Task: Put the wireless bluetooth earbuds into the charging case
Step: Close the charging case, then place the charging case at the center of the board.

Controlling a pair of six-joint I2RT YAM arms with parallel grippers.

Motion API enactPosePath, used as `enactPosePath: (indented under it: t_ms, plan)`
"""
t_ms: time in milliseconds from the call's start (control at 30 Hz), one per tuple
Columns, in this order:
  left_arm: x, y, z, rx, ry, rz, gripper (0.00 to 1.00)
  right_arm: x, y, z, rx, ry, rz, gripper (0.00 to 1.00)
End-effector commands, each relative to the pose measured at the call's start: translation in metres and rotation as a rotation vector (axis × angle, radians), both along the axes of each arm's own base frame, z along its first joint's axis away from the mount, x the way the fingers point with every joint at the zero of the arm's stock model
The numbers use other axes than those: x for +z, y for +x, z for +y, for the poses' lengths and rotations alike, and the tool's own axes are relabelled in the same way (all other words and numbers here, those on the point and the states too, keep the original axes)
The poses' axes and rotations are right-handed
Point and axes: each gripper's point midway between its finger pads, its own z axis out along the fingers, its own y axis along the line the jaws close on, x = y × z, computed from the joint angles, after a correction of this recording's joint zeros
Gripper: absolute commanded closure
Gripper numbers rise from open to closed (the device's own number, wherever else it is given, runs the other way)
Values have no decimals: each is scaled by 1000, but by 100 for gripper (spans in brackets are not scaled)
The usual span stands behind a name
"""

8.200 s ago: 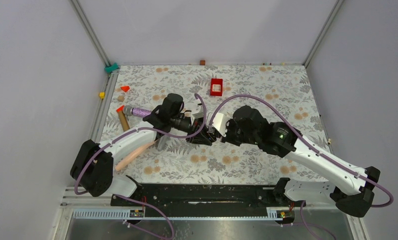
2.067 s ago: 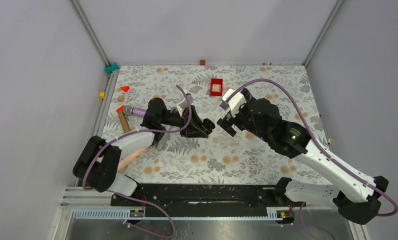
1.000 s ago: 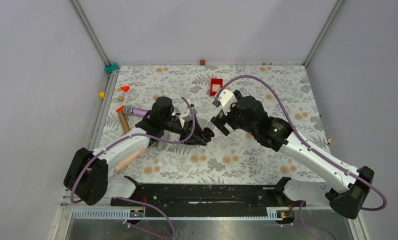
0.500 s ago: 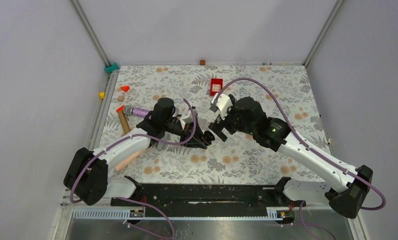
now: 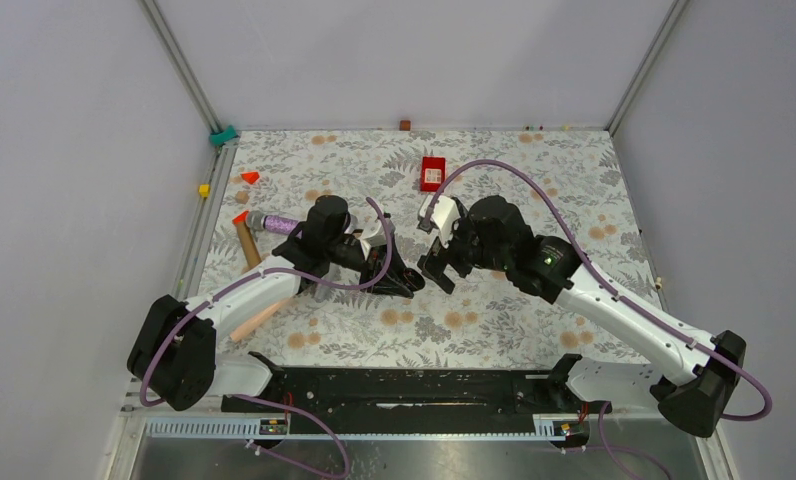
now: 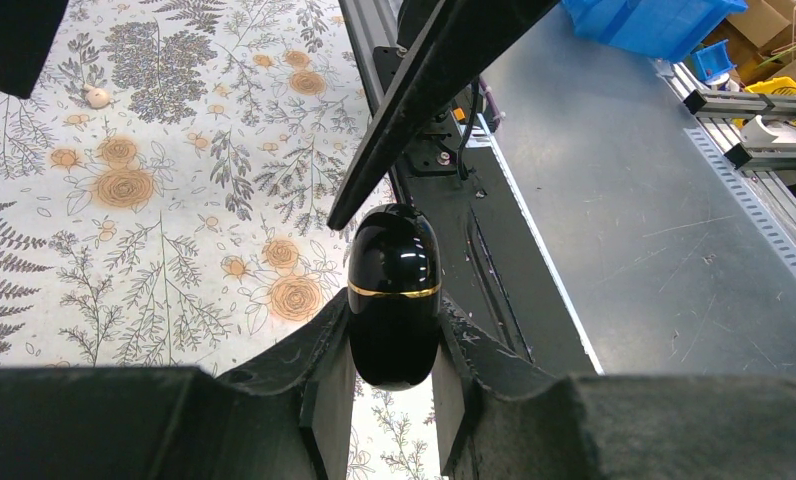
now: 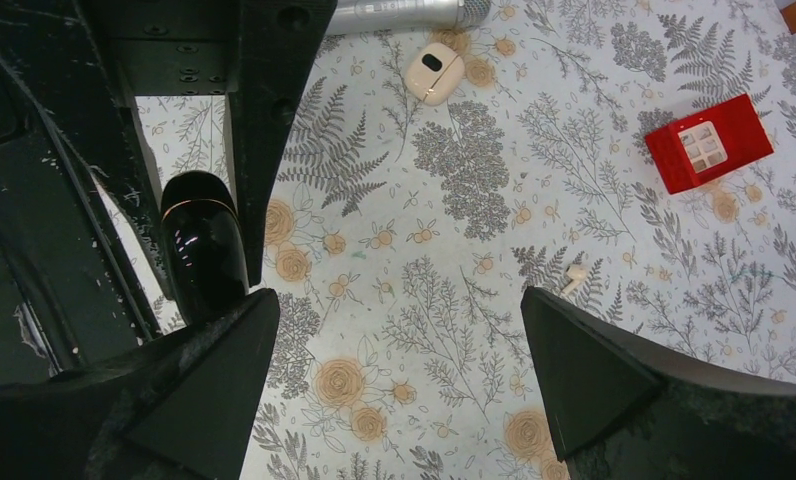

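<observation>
The charging case moves outward with my left gripper next, comes down onto the mat short of the red box (image 5: 413, 207) and is released there, because that spot is bare.
The charging case (image 6: 394, 290) is a glossy black pebble with a thin gold seam, and its lid is closed. My left gripper (image 6: 394, 352) is shut on its lower half and holds it above the floral mat. In the top view the left gripper (image 5: 407, 281) points right, toward the right gripper (image 5: 437, 270). My right gripper (image 7: 399, 370) is open wide and holds nothing. The case (image 7: 204, 248) sits just beyond its left finger (image 7: 209, 380), outside the gap. One right finger (image 6: 424, 90) crosses above the case in the left wrist view. An earbud is in view on the mat.
A red square box (image 5: 433, 173) lies behind the grippers. On the mat are a white oval case (image 7: 434, 72) and the tiny white earbud (image 7: 574, 277). A purple-handled microphone (image 5: 272, 222), a wooden stick (image 5: 245, 240) and orange wedges (image 5: 249, 177) lie at the left.
The right gripper has opened wide and shifted a little, and is right beside the held case. The left arm has barely moved.
</observation>
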Motion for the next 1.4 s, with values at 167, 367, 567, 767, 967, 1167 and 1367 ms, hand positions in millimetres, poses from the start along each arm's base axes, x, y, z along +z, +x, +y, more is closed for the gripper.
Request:
enactPosePath:
  t_ms: [167, 367, 567, 767, 967, 1167, 1367]
  plan:
    - [19, 1, -3, -28, -51, -71, 100, 11, -11, 1, 53, 38, 0, 0]
    - [18, 5, -4, -7, -44, -77, 100, 21, -27, 3, 120, 73, 19, 0]
    - [18, 9, -5, 15, -38, -80, 100, 34, -31, -3, 122, 100, -1, 1]
    - [16, 24, -11, 94, -32, -47, 100, 47, -21, -17, 57, 136, -26, 1]
    - [7, 57, -20, 254, 10, -2, 100, 60, 9, -42, -114, 182, -98, 0]
    - [1, 76, -24, 340, 36, 25, 100, 65, 29, -61, -242, 211, -132, 1]
    - [-12, 105, -20, 481, 117, 5, 100, 66, 38, -71, -300, 212, -149, 0]
